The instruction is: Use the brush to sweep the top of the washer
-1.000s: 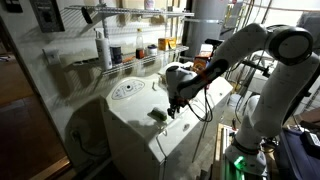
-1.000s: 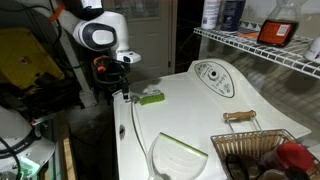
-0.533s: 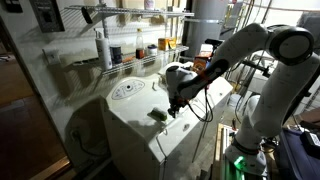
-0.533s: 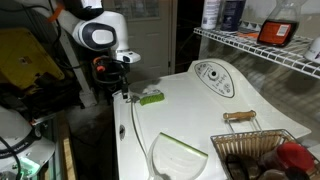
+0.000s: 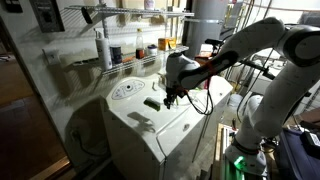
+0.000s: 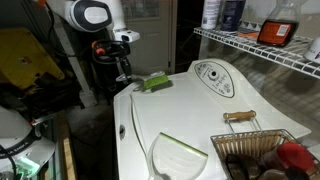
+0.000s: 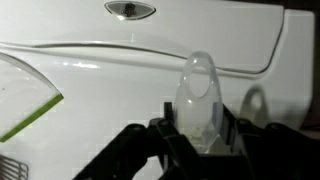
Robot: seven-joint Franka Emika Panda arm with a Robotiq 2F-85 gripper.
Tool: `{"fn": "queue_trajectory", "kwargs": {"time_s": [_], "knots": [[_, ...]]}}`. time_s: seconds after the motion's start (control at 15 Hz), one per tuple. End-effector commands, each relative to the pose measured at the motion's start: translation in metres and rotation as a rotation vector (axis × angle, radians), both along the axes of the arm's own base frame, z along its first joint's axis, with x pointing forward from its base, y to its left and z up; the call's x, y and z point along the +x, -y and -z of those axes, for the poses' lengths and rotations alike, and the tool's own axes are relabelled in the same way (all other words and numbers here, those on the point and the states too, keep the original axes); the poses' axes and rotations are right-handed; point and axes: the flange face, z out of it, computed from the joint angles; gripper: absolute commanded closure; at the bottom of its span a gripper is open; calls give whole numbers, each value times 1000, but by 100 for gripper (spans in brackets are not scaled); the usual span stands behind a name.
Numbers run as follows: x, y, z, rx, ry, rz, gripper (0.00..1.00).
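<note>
That flat white corner is clear of other things. I will move my gripper down toward the oval-badge edge and let go of the brush over the lid's curved seam (image 6: pixel 136 97) (image 7: pixel 232 73).
The washer (image 5: pixel 150 135) is a large white box with a flat lid (image 6: pixel 190 115) and a round dial on its panel (image 6: pixel 212 77). My gripper (image 5: pixel 166 98) is shut on the brush, a small one with a pale handle and green bristles (image 6: pixel 155 82), and holds it near the lid's edge, away from the dial panel. In the wrist view the brush's pale translucent handle (image 7: pixel 198 100) stands clamped between my two fingers (image 7: pixel 198 130), with the white lid (image 7: pixel 90 90) beyond it.
A wire shelf rack (image 5: pixel 120 62) with bottles stands behind the washer and also shows in an exterior view (image 6: pixel 270 45). A wire basket (image 6: pixel 262 155) with a wooden handle sits on the lid. A clear curved panel with a green edge (image 6: pixel 180 155) lies on the lid.
My gripper has closed on the brush and has lifted it; the arm has risen.
</note>
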Motion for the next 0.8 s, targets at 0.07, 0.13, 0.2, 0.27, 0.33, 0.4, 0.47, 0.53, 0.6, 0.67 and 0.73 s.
{"fn": "queue_trajectory", "kwargs": {"time_s": [0.07, 0.13, 0.2, 0.27, 0.33, 0.4, 0.47, 0.53, 0.6, 0.67, 0.73], "knots": [[23, -54, -31, 76, 18, -170, 81], [27, -68, -31, 93, 12, -206, 81], [30, -81, -28, 104, 1, -236, 81], [33, -92, -22, 107, -16, -258, 81], [35, -100, -17, 109, -29, -273, 81], [35, -106, -7, 127, -49, -283, 81], [36, -111, 2, 124, -64, -286, 81], [37, -112, 13, 138, -71, -289, 81], [38, -113, 22, 152, -81, -295, 81], [39, -115, 31, 174, -93, -300, 81], [40, -115, 40, 190, -103, -304, 81]]}}
